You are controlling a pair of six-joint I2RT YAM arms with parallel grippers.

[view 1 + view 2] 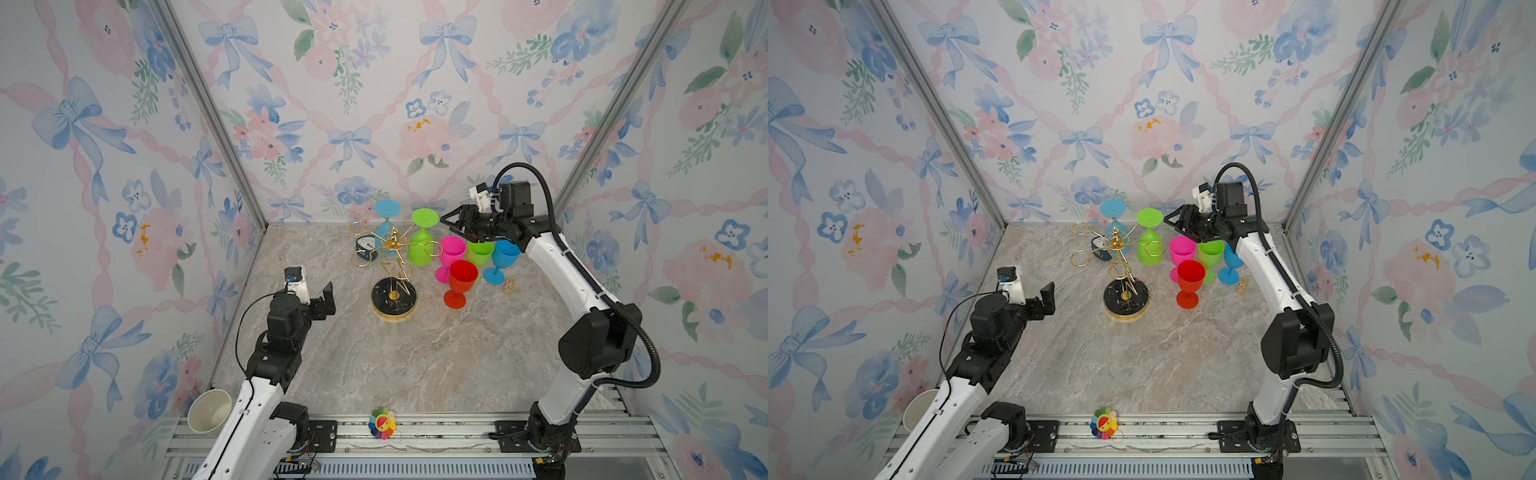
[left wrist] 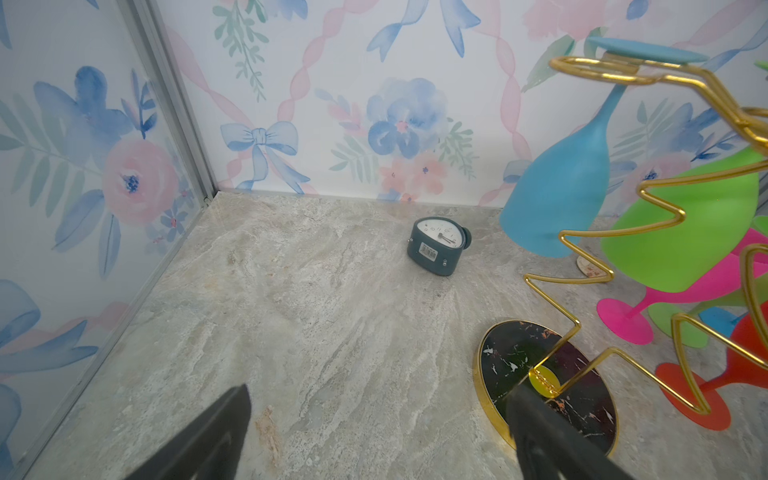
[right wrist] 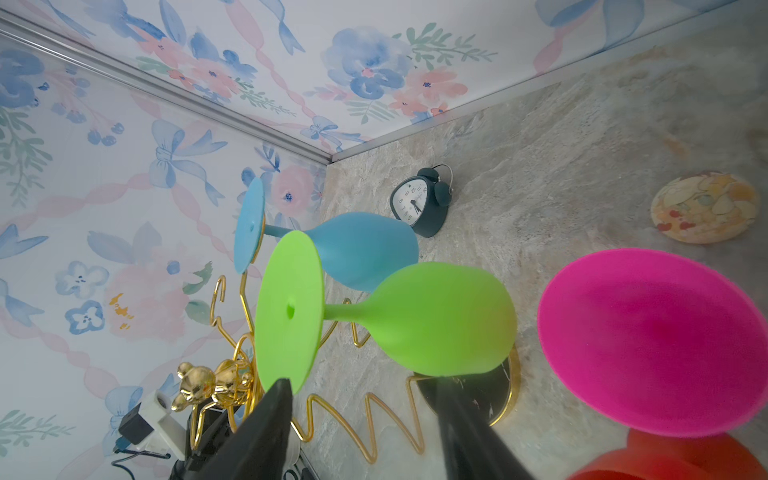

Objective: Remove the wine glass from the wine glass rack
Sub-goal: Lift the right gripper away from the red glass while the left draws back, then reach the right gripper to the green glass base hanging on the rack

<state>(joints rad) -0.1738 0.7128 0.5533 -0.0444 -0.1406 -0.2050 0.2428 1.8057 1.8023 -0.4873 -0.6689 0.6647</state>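
Observation:
My right gripper rises slightly and slides toward the rack (image 1: 393,305) next, to bring its fingers above and below the green glass's foot rim (image 1: 437,218). That rim lies a little higher than the middle of the gripper's opening, just beyond its fingers.
The gold wire wine glass rack (image 1: 393,305) (image 1: 1126,303) stands mid-table on its round black base. Two wine glasses hang upside down from its arms: a blue one (image 1: 385,226) (image 3: 361,249) and a green one (image 1: 423,245) (image 3: 440,320). My right gripper (image 1: 446,222) (image 3: 363,386) is open, level with the green glass's foot (image 3: 289,316) and just to its right, holding nothing. One fingertip lies close to the foot's rim. My left gripper (image 1: 326,297) (image 2: 380,392) is wide open and empty, high over the table to the left of the rack.
Pink (image 1: 451,253), green (image 1: 480,251), blue (image 1: 503,257) and red (image 1: 461,282) glasses stand upright right of the rack, below my right arm. A small clock (image 1: 365,249) lies behind the rack. A round coaster (image 3: 702,208), a paper cup (image 1: 209,411) and a flower toy (image 1: 382,423) also show.

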